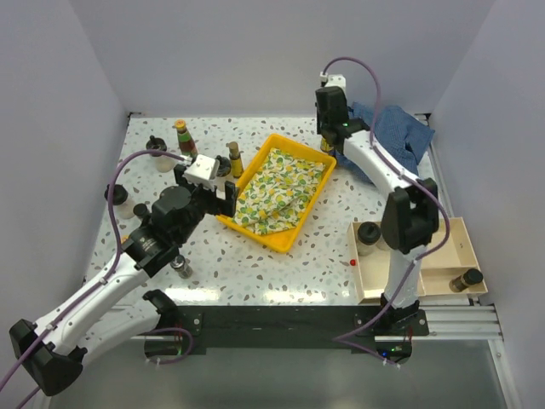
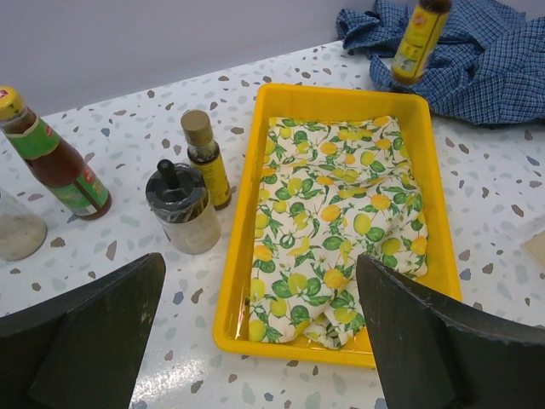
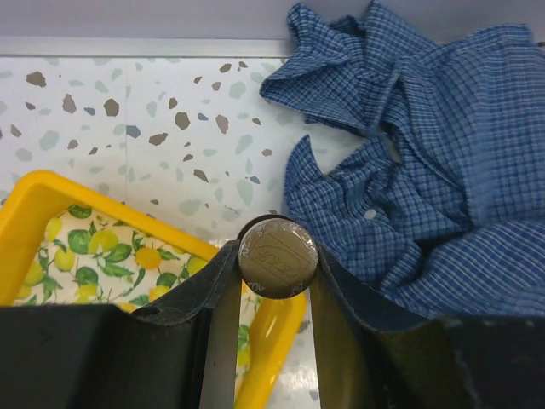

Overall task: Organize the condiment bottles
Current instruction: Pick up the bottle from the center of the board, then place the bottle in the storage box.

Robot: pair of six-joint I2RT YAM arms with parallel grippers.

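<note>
The right gripper swings back and to the right in the top view over the wooden box's empty far section [image 1: 455,237] next, then lowers and releases the amber bottle.
My right gripper [image 3: 277,260] is shut on the tan cap of a slim amber bottle [image 3: 278,256], held upright by the far right corner of the yellow tray [image 1: 247,175]; this held bottle [image 2: 419,34] also shows in the left wrist view. Left of the tray, my left gripper [image 2: 260,264] hovers open with nothing between its fingers. Near it stand another amber bottle [image 2: 207,158], a black-lidded jar [image 2: 181,209] and a red green-labelled bottle [image 2: 55,158]. More jars [image 1: 156,153] [image 1: 117,198] and a small bottle [image 1: 180,266] stand at the left.
A lemon-print cloth [image 1: 281,187] lies in the yellow tray. A crumpled blue checked cloth [image 1: 396,136] sits at the back right. A wooden box [image 1: 460,239] at the near right holds a jar [image 1: 369,237] and a bottle [image 1: 467,279].
</note>
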